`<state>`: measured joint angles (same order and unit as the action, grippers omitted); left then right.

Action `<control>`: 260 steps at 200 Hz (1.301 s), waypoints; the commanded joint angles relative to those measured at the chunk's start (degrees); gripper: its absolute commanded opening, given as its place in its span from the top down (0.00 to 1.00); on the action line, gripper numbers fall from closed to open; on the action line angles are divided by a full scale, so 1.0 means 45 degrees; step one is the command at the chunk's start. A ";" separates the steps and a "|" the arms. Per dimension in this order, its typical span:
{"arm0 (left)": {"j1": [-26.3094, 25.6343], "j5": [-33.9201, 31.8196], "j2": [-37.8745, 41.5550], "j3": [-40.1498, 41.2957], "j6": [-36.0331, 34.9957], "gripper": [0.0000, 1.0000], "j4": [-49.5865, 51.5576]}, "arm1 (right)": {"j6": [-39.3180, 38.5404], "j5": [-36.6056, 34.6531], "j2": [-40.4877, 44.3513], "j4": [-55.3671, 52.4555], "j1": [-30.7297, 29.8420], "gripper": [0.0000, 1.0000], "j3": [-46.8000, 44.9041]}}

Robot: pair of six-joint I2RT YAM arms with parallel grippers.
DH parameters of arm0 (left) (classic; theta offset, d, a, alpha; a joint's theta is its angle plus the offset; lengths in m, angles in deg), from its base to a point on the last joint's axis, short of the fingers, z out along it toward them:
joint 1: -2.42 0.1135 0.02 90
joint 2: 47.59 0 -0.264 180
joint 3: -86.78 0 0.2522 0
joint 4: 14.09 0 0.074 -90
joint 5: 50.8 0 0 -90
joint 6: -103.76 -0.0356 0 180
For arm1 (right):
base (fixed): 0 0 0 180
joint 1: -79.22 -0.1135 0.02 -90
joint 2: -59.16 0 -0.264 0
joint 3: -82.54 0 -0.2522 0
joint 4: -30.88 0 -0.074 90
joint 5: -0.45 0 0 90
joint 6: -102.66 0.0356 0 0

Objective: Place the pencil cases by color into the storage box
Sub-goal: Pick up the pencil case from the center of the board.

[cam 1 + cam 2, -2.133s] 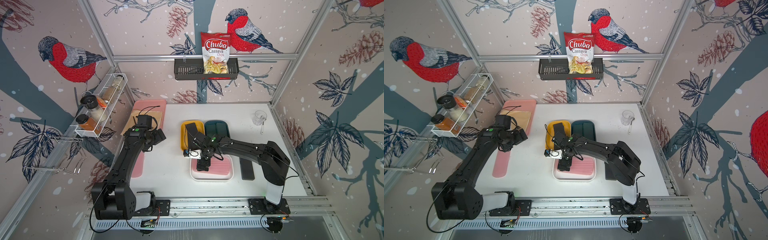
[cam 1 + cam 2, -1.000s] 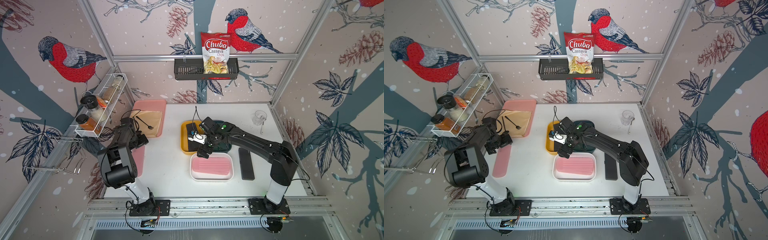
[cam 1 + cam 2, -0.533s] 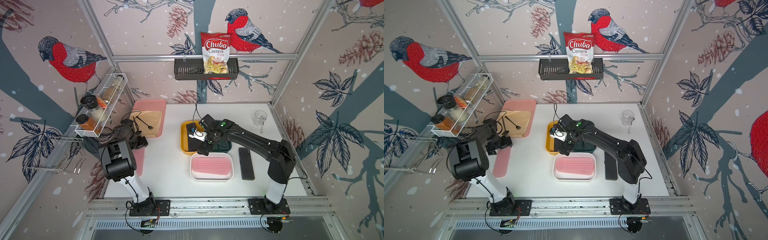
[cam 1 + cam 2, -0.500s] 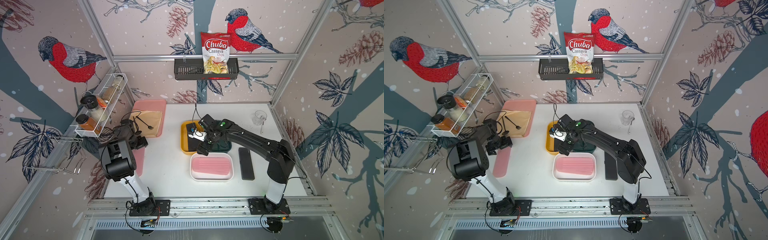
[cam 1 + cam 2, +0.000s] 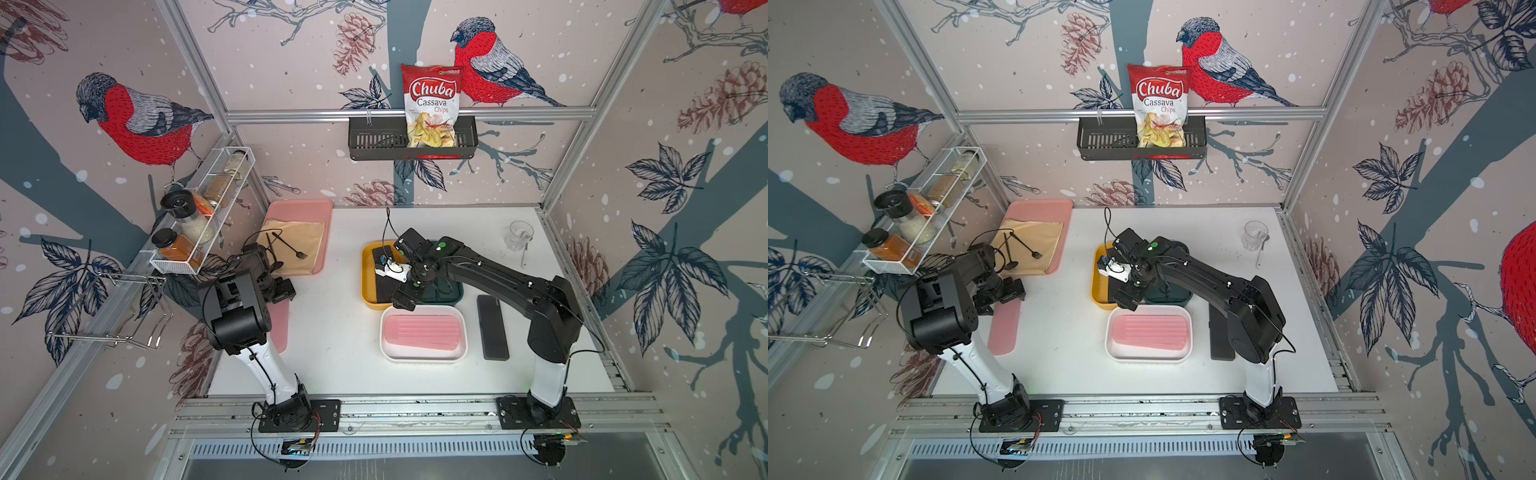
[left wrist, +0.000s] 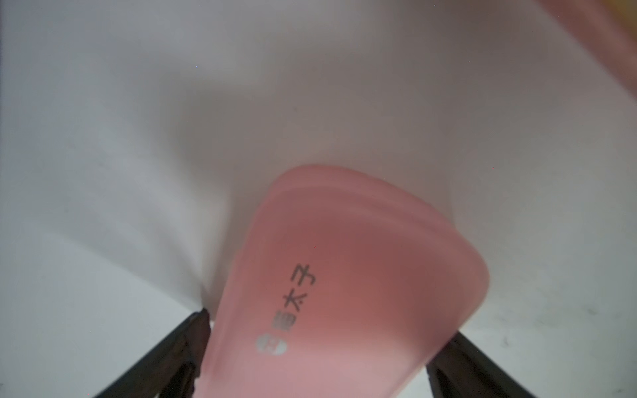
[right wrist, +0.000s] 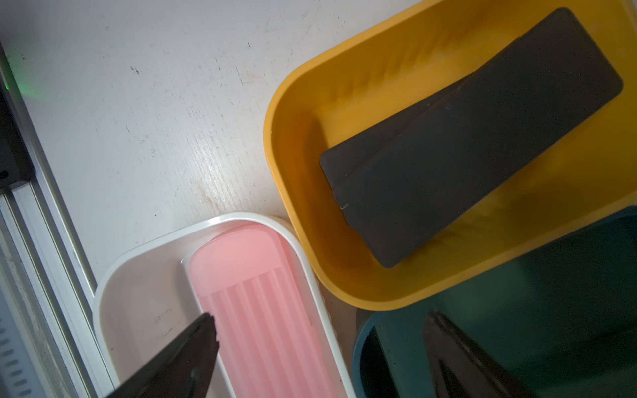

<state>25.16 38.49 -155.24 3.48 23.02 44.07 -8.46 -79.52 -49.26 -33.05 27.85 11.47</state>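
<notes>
The far end of the pink case (image 6: 341, 285) already has one finger of my left gripper on each side, so my left gripper will next stay low over it and bring its fingers together.
A pink pencil case (image 5: 422, 332) (image 7: 262, 310) lies in the white tub (image 5: 424, 356). Two black pencil cases (image 7: 475, 155) are stacked in the yellow tub (image 5: 368, 270). The teal tub (image 5: 457, 291) looks dark inside. Another black case (image 5: 492, 328) lies on the table to the right. On the left, a second pink case (image 5: 279, 330) (image 6: 344, 258) rests flat on the table, and my left gripper (image 5: 282, 291) (image 6: 327, 327) stands open with a finger on each side of its end. My right gripper (image 5: 403, 301) (image 7: 322, 317) hangs open and empty where the three tubs meet.
A pink tray (image 5: 299, 208) with a tan cloth, fork and spoon sits at the back left. A glass (image 5: 519, 235) stands at the back right. A spice rack (image 5: 199, 216) juts from the left wall, and a basket with a chips bag (image 5: 430, 104) hangs on the back wall.
My right gripper rose off the white tub and went back over the tubs' junction, jaws a little wider. My left arm folded back to the pink case on the left. Both are nearly still now.
</notes>
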 commanded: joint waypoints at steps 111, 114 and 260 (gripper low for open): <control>0.0039 0.0334 -0.0281 0.0765 0.0379 0.19 -0.0387 | 0.0004 -0.0186 -0.0106 -0.0103 -0.0068 0.03 0.0002; 0.0033 0.0334 -0.0267 0.0765 0.0401 0.20 -0.0386 | 0.0007 -0.0177 -0.0093 -0.0106 -0.0078 0.03 0.0002; 0.0005 0.0968 0.2132 0.0629 0.0839 0.30 -0.0077 | 0.0730 0.0086 0.0350 0.0798 0.0185 0.03 -0.0233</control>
<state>25.40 41.11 -147.42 6.56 25.93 42.43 -6.89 -80.09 -48.87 -31.92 28.28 10.97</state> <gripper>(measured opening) 0.779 0.968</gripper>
